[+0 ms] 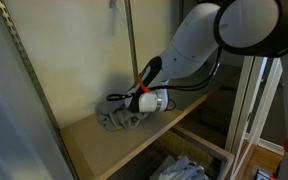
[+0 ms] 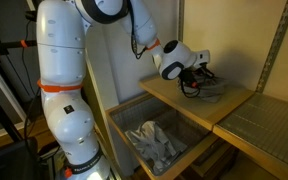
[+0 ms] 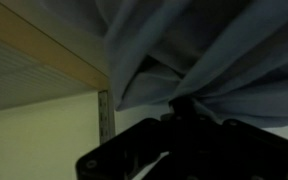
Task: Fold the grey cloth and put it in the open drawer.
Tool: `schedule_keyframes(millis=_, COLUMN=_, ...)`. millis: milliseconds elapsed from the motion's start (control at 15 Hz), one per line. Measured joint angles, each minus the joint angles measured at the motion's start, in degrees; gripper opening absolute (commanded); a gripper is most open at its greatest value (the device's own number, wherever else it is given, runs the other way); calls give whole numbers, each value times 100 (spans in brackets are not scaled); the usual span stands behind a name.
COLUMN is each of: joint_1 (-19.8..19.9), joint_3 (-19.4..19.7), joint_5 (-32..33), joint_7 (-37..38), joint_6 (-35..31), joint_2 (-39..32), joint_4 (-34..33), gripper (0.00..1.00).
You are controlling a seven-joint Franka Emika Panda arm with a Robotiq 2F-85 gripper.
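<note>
The rest of the cloth already lies on the wooden shelf, so the gripper will next open its fingers to let go of the bunched fold of cloth and rise a little from the shelf.
The grey cloth [image 1: 114,120] lies bunched on the wooden shelf [image 1: 134,138], towards its back. It also shows in an exterior view [image 2: 212,93]. My gripper [image 1: 125,109] reaches onto the shelf and sits in the cloth; it also shows in an exterior view [image 2: 196,82]. In the wrist view the cloth [image 3: 204,45] fills the top, its folds gathered to a pinch at my dark fingertips [image 3: 184,104], so the gripper looks shut on it. The open drawer [image 2: 122,122] stands below the shelf's front edge.
The drawer holds crumpled light cloths [image 2: 154,142], also seen in an exterior view [image 1: 182,168]. Metal uprights [image 1: 131,40] and a back wall close in the shelf. A mesh shelf [image 2: 264,120] adjoins the wooden one. The shelf's pale edge [image 3: 44,60] shows in the wrist view.
</note>
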State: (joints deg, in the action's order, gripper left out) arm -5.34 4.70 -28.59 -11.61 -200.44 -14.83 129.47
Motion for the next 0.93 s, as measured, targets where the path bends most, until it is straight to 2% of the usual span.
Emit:
schedule_keyframes(millis=200, joint_1=-182, joint_3=423, joint_5=-217, joint_7=-360, joint_6=-87, joint_2=-474, joint_4=-148, gripper=2)
schedule_keyframes(millis=267, joint_1=-263, joint_3=554, joint_5=-289, joint_7=-451, joint_6=-87, joint_2=-599, joint_4=-207, gripper=28)
schedule_keyframes(millis=333, joint_1=-350, joint_3=676, joint_5=-362, joint_7=-530, joint_6=-88, joint_2=-702, joint_4=-253, gripper=29)
schedule_keyframes(millis=400, joint_1=-446, joint_3=791, joint_5=-441, joint_7=-578, joint_6=-86, joint_2=-788, joint_4=-302, gripper=35)
schedule_keyframes(millis=667, joint_1=-782, joint_3=1096, joint_5=-614, joint_7=-635, joint_6=-87, joint_2=-871, joint_4=-503, gripper=66)
schedule_keyframes(millis=933, joint_1=-992, joint_3=1110, joint_5=-610, joint_7=-643, joint_6=-92, joint_2=-445, joint_4=-648, gripper=95)
